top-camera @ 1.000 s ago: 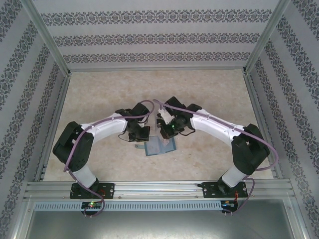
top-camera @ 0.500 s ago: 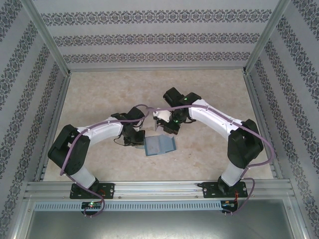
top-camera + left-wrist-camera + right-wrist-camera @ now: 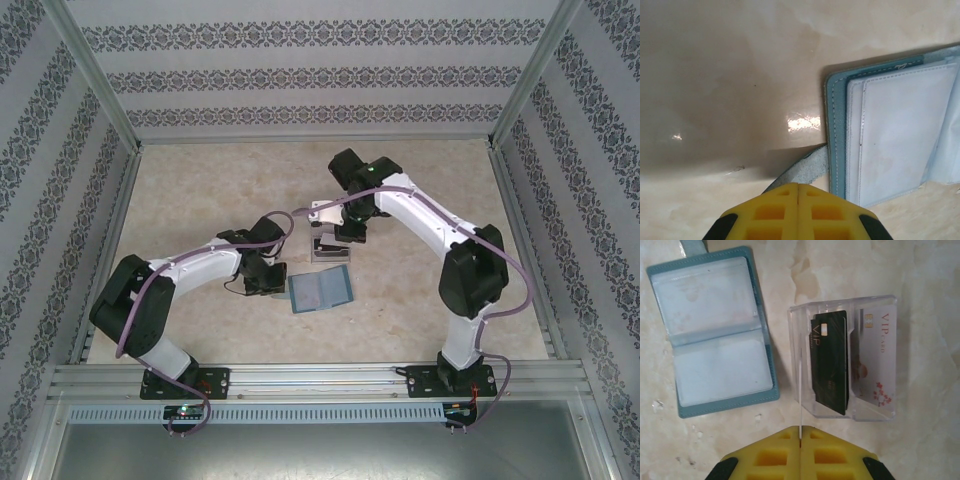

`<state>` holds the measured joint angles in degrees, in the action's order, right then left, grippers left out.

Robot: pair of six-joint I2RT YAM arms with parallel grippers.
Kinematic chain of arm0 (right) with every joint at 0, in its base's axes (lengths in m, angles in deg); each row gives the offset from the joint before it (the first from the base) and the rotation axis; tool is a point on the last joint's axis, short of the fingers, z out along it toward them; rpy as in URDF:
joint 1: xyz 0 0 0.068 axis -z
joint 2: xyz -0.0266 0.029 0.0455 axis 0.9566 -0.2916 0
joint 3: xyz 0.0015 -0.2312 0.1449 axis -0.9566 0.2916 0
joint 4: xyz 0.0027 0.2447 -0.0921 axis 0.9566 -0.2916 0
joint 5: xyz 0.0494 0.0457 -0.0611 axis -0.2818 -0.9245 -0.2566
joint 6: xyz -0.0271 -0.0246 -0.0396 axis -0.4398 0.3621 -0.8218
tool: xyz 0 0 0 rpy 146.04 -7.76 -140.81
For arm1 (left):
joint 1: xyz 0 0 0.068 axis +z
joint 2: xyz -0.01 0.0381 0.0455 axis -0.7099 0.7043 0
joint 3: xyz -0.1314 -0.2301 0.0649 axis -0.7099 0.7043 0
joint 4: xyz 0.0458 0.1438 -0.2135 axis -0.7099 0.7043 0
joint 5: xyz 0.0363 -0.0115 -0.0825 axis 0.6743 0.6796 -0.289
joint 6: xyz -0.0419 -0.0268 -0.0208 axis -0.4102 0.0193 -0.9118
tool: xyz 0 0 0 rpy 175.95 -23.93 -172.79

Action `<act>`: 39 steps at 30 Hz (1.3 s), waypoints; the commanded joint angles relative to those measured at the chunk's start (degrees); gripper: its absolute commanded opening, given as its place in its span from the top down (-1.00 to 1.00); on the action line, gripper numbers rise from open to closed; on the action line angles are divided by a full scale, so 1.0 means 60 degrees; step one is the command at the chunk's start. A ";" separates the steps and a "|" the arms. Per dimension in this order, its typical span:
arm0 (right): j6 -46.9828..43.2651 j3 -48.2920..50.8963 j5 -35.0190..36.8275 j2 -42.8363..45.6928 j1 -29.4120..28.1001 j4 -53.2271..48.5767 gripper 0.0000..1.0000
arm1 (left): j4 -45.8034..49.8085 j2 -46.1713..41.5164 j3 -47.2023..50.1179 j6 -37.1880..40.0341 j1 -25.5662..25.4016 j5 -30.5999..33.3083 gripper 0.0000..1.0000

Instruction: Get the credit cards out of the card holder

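Note:
Next, my right gripper should move outward and down to release the card in the white VIP card's slot point(image 3: 873, 357), since that slot lies below and outward of the gripper.
The teal card holder point(image 3: 322, 291) lies open and flat on the table, its clear pockets looking empty point(image 3: 766, 340). My left gripper point(image 3: 798, 185) is shut on nothing, above the holder's small side tab point(image 3: 807, 165), at the holder's left edge point(image 3: 837, 125). In the top view this gripper point(image 3: 277, 283) sits just left of the holder. My right gripper point(image 3: 801, 428) is shut on a thin white credit card point(image 3: 801, 390) seen edge-on, at the left slot of a clear stand point(image 3: 875, 415). A black card point(image 3: 830, 362) and a white VIP card point(image 3: 875, 360) stand in that stand.
The clear stand point(image 3: 332, 252) sits just behind the holder, under the right gripper point(image 3: 327, 240). Patterned walls and metal frame rails enclose the beige table point(image 3: 200, 190) on three sides.
The right gripper has pulled back from the holder with the white card and now hangs over the clear stand. The left gripper shifted slightly left, and the holder lies open and flat.

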<state>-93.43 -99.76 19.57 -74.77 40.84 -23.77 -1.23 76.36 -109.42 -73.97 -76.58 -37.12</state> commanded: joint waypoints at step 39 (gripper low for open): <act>-0.1015 -0.4691 -0.0108 -0.4235 0.0303 -0.2432 0.77 | 0.0017 -0.0278 0.0158 0.0040 0.0699 0.0058 1.00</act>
<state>-99.38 -126.66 20.71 -98.48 42.20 -36.31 -1.34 75.22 -109.05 -73.94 -73.21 -36.97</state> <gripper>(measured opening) 0.111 0.041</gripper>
